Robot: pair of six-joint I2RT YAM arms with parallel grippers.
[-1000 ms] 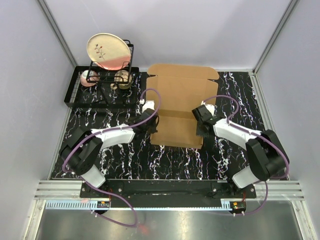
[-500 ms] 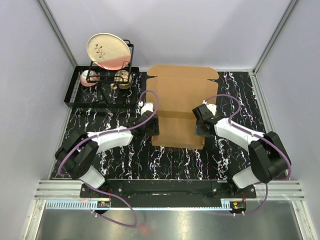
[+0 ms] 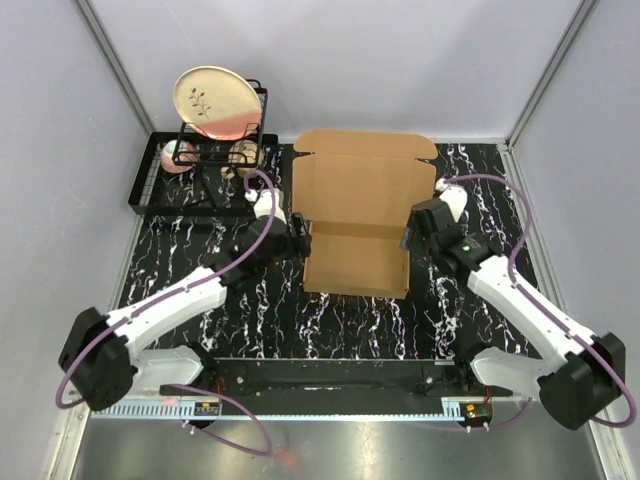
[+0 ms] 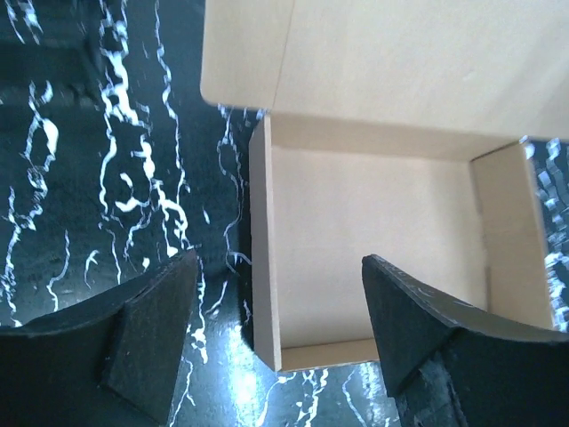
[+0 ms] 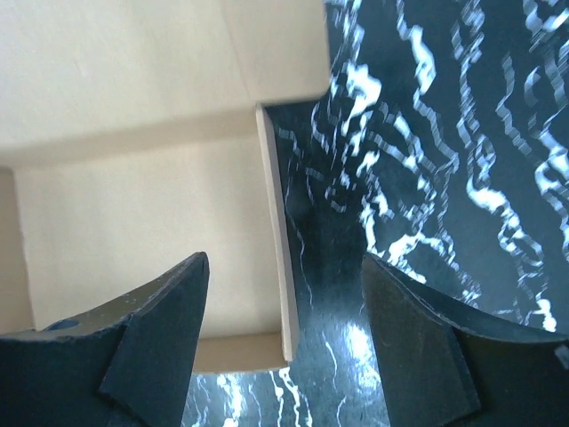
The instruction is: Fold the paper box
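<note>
The lid lies open, so my right gripper will next swing around, outward from the tray's side, and close on the lid flap's side edge (image 3: 434, 178) by the notch.
The paper box (image 3: 360, 190) lies mid-table in brown cardboard, its near half a shallow tray with walls standing, its lid flap raised and leaning toward the back. My left gripper (image 3: 299, 238) hovers over the tray's left wall (image 4: 263, 267). It is open, with one finger (image 4: 151, 338) outside the wall and the other inside, and neither grips it. Over the right wall (image 5: 276, 240) my right gripper (image 3: 412, 233) hangs open in the same way. Its fingers (image 5: 156, 329) straddle the wall with clear gaps. The tray floor (image 4: 373, 231) is bare.
A black wire dish rack (image 3: 200, 180) stands at the back left. It holds an upright cream plate (image 3: 217, 102), a pink bowl (image 3: 178, 155) and a brown cup (image 3: 246, 155). Grey enclosure walls close in left, right and behind. The tabletop (image 3: 350, 320) is black marble.
Both grippers have opened and let go of the box's side walls. Both arms have risen and stretched out, the right gripper shifting slightly right. The box stays put.
</note>
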